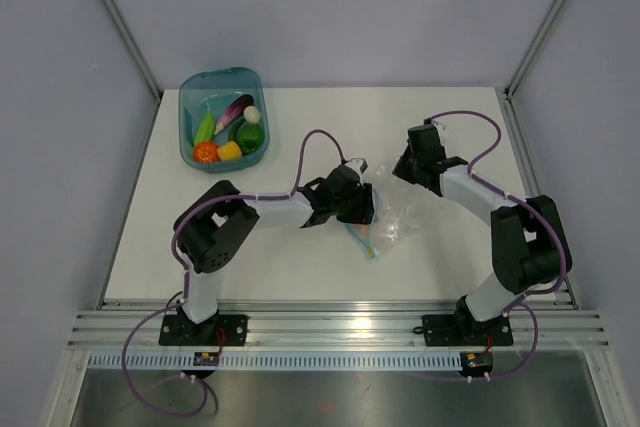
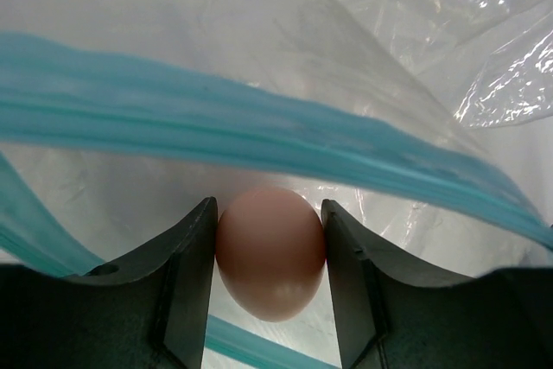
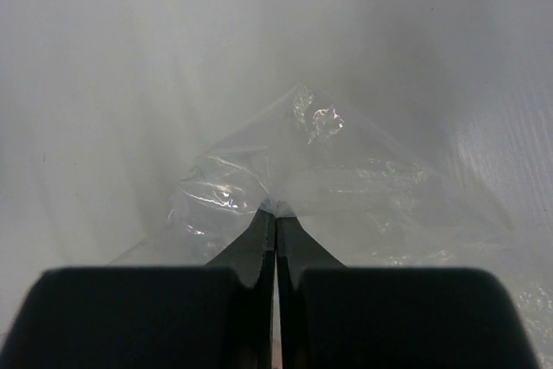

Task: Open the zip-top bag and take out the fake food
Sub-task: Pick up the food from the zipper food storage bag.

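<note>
The left gripper rises from the bag next and releases the egg over the teal tub, since the tub lies outward, to the left in the top view.
The clear zip-top bag lies mid-table with its mouth open; its teal zip strip crosses the left wrist view. My left gripper reaches into the mouth and is shut on a pale tan toy egg, one piece of the fake food, with both fingers pressed to its sides. My right gripper is shut on a fold of the bag's clear plastic at the far side. From above, the left gripper and right gripper stand on either side of the bag.
A teal translucent tub at the back left holds a purple eggplant, white egg, green pepper, green pod, orange pumpkin and yellow lemon. Grey walls surround the white table.
</note>
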You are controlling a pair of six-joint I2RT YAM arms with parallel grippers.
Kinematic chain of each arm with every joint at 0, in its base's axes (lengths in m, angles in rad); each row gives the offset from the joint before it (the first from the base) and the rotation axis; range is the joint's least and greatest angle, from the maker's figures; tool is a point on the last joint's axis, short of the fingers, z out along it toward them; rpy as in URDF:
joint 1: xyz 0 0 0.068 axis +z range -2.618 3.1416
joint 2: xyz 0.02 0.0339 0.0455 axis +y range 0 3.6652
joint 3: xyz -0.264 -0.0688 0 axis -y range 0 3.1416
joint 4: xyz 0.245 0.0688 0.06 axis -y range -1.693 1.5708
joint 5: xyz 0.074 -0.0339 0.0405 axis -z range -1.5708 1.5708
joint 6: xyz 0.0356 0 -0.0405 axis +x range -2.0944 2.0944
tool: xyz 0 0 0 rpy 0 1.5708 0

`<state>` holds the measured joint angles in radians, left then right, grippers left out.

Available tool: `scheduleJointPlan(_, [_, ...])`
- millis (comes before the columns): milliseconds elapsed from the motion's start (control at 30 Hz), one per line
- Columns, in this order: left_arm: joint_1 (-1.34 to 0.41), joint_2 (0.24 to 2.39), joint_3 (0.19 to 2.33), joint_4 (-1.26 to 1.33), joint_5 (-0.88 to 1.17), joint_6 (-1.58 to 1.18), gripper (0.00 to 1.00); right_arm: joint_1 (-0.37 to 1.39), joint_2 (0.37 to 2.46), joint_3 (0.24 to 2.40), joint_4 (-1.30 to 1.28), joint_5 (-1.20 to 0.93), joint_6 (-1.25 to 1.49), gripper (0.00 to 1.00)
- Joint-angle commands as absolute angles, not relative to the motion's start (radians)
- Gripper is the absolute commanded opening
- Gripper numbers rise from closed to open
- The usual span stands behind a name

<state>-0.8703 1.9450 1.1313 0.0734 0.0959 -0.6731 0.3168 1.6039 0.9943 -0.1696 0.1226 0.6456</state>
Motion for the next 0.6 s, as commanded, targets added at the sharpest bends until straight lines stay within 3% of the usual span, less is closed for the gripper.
scheduleJointPlan(0, [-0.868, 1.878, 1.108, 0.063, 0.069, -0.657, 0.48, 0.307, 1.612, 1.028, -0.163, 0.150, 0.649, 0.00])
scheduleJointPlan(567, [-0.841, 1.772, 1.034, 0.141, -0.014, -0.658, 0.48, 0.307, 1.611, 1.023, -0.160, 0.144, 0.650, 0.00])
